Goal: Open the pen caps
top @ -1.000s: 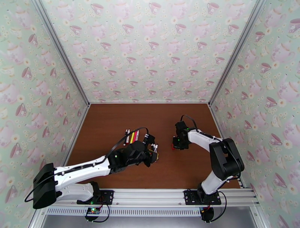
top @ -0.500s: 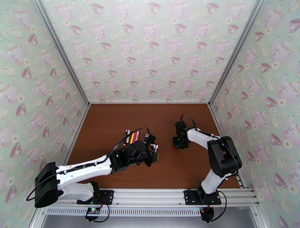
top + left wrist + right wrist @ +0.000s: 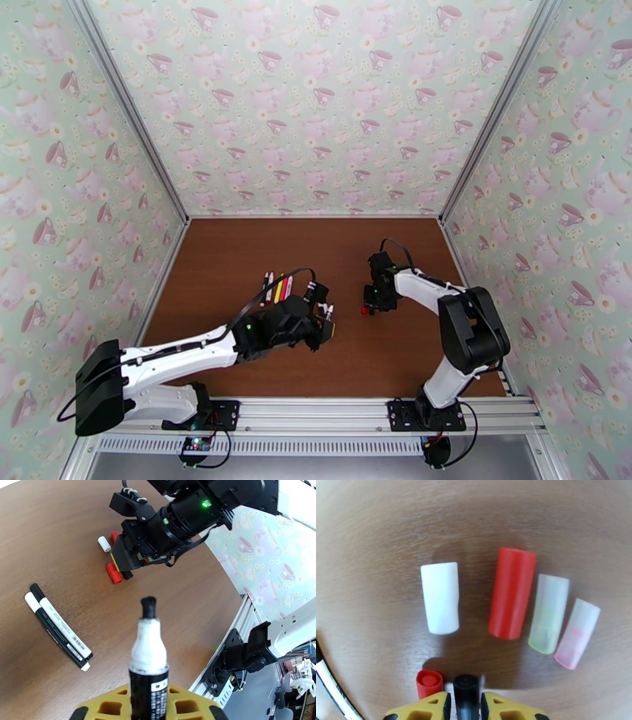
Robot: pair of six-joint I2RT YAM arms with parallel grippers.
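The left gripper turns outward and lowers onto the open tabletop beside the row of pens next to release the pen, since the pen's black tip is bare.
My left gripper (image 3: 149, 703) is shut on an uncapped black-and-white pen (image 3: 148, 649), its black tip pointing up and away. In the top view this gripper (image 3: 325, 320) hovers mid-table. My right gripper (image 3: 466, 705) is low over the table, its jaws slightly apart around a black cap (image 3: 466, 691). A red cap (image 3: 429, 682) lies just left of it. Ahead lie a white cap (image 3: 439, 597), a longer red cap (image 3: 512, 592), a yellowish clear cap (image 3: 549, 613) and a pinkish clear cap (image 3: 576, 634). The left wrist view shows the right gripper (image 3: 122, 565) over these caps.
Two black-and-white pens (image 3: 59, 632) lie side by side on the brown table (image 3: 47, 527). Several more pens (image 3: 276, 288) lie in a row behind the left arm. The table's near edge and metal rail (image 3: 237, 638) are to the right in the left wrist view.
The right gripper's jaws have eased apart around the black cap, and a red cap now shows on the table beside it. The left arm has barely moved.
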